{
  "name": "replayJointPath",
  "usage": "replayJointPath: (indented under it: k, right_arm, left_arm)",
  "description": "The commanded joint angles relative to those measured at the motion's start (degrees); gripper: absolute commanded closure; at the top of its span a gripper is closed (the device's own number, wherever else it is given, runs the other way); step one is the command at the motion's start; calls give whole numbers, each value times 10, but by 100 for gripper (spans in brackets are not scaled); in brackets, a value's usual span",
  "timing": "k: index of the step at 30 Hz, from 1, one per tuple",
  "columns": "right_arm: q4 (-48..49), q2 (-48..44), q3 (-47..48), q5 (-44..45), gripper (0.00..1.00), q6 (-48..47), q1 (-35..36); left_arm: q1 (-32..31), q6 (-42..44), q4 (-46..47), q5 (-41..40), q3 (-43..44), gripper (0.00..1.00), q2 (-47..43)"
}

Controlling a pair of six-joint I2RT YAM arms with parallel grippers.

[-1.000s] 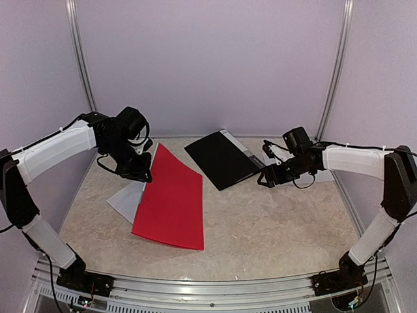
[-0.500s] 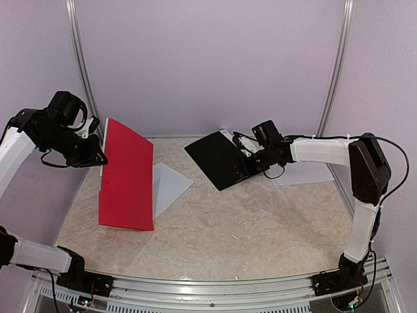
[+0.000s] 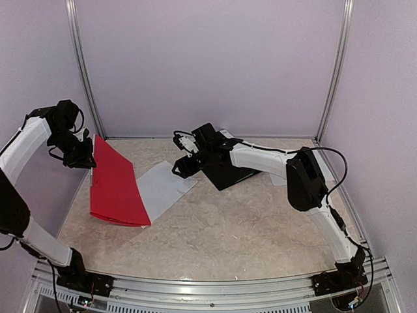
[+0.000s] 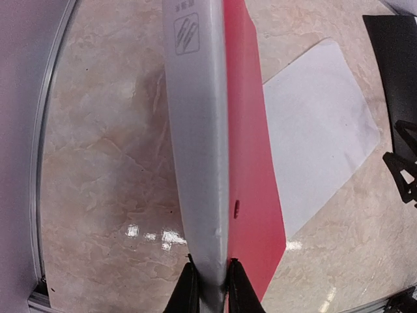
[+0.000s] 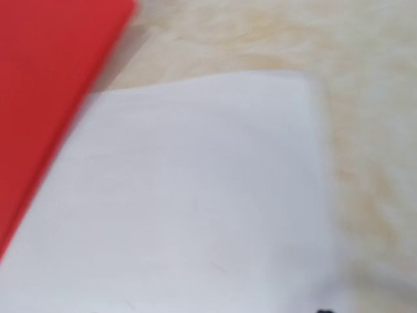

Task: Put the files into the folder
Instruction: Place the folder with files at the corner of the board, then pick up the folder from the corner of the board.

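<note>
My left gripper lowers with the red folder toward the bare tabletop next, then releases the folder's left edge, since that spot lies below the raised gripper.
The red folder [image 3: 117, 186] is held up at the left of the table. My left gripper [image 3: 83, 156] is shut on the folder's left edge. In the left wrist view [image 4: 213, 282] the fingers pinch the folder, grey on the edge and red on the side. One blank white sheet [image 3: 159, 186] lies flat beside the folder, its left part under the red folder. My right gripper [image 3: 181, 166] reaches far left and hovers over the sheet's far right corner, jaws apart and empty. The right wrist view shows the sheet [image 5: 195, 195] close below and the red folder [image 5: 52, 72].
A black folder [image 3: 228, 171] lies at the back centre under my right arm, with part of its pale spine [image 3: 228, 134] showing at the back. More white paper [image 3: 279, 179] shows right of it. Walls and frame posts [image 3: 81, 65] enclose the table.
My left gripper has carried the red folder to the left, uncovering the white sheet. My right arm has swept left from the black folder to above the sheet.
</note>
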Motion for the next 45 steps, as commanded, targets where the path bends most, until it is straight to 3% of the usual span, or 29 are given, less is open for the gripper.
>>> replayJointPath:
  k: [1, 8, 10, 15, 20, 27, 34, 40, 45]
  right_arm:
    - [-40, 61, 54, 3, 32, 1, 20]
    - [-4, 15, -42, 8, 31, 6, 27]
    - [1, -5, -70, 19, 32, 5, 27]
    - [17, -51, -137, 43, 31, 4, 28]
    - [3, -106, -192, 125, 29, 2, 28]
    - [-22, -204, -285, 247, 14, -1, 3]
    - [43, -293, -449, 247, 8, 81, -58]
    - [136, -342, -556, 206, 9, 171, -113]
    - [185, -367, -593, 221, 12, 167, -134]
  left_arm:
    - [25, 9, 35, -39, 7, 100, 67]
    - [65, 30, 30, -139, 67, 97, 229]
    - [83, 33, 21, -122, 99, 95, 279]
    - [93, 40, 31, -87, 171, 79, 330]
    - [77, 35, 0, -112, 252, 50, 366]
    - [6, 36, 58, -119, 196, 3, 248]
    - [-117, -12, 130, -114, 133, 1, 160]
    - [-157, -87, 212, -18, 64, 1, 114]
    - [-195, -110, 272, -23, -4, 1, 87]
